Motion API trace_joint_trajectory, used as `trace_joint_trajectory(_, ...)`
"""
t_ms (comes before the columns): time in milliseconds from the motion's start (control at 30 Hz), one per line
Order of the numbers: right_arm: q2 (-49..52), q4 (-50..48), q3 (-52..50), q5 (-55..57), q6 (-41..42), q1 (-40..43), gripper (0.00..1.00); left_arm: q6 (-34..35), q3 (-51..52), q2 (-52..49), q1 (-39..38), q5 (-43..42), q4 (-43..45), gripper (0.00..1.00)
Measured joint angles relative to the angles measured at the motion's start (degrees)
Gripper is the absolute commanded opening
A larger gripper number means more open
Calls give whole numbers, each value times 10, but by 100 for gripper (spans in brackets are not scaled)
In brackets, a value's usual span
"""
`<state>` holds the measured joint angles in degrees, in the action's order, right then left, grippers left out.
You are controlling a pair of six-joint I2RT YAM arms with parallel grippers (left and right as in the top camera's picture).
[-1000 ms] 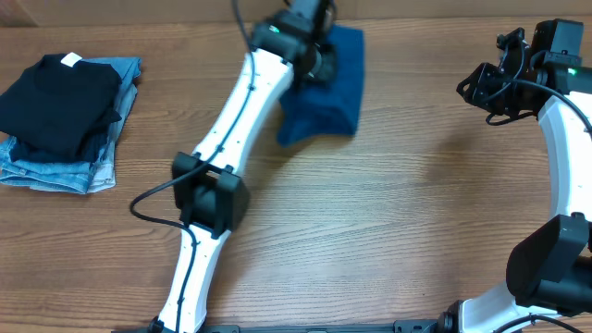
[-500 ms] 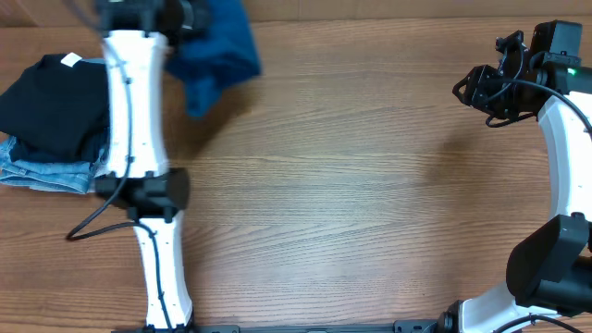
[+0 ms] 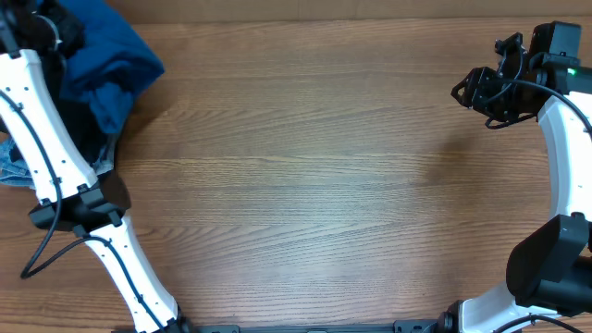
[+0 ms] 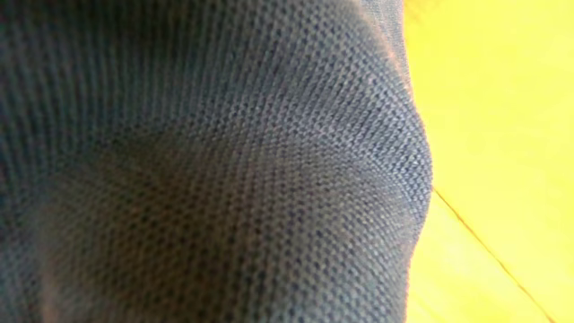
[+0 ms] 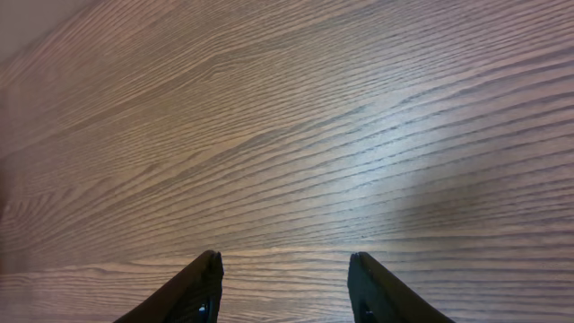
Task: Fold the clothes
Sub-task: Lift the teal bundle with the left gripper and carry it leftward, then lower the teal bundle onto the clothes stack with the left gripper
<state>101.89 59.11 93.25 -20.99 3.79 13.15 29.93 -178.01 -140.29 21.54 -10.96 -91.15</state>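
Note:
The left gripper moves down and back onto the stack of other garments next and releases the cloth, because the shirt still hangs over the other clothes.
The clothes [image 3: 111, 55], a bunched teal-blue shirt, hang at the table's back left corner from my left gripper [image 3: 51, 28]. The gripper's fingers are buried in the fabric. The same knit cloth [image 4: 224, 161] fills nearly all of the left wrist view, and no fingers show there. The shirt hangs over the stack of other garments. Far off at the right edge, my right gripper [image 3: 474, 91] hovers over bare wood. Its jaws [image 5: 285, 262] stand open with nothing between them.
Beneath the left arm [image 3: 42, 139] lie a black folded garment [image 3: 91, 141] and light-blue jeans [image 3: 11, 168], mostly covered. The wooden table [image 3: 324, 185] stretches between the two arms. The right arm's base [image 3: 402, 325] stands at the front right.
The left arm has swung from the back middle to the far left, carrying the shirt over the garment stack. The right gripper's jaws have opened wider; that arm stayed in place.

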Motion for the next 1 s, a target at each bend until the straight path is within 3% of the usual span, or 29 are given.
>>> trace_joint_trajectory(1000, 0, 21, 0, 0, 0, 0, 49, 17, 0, -97, 71, 6, 16, 4)
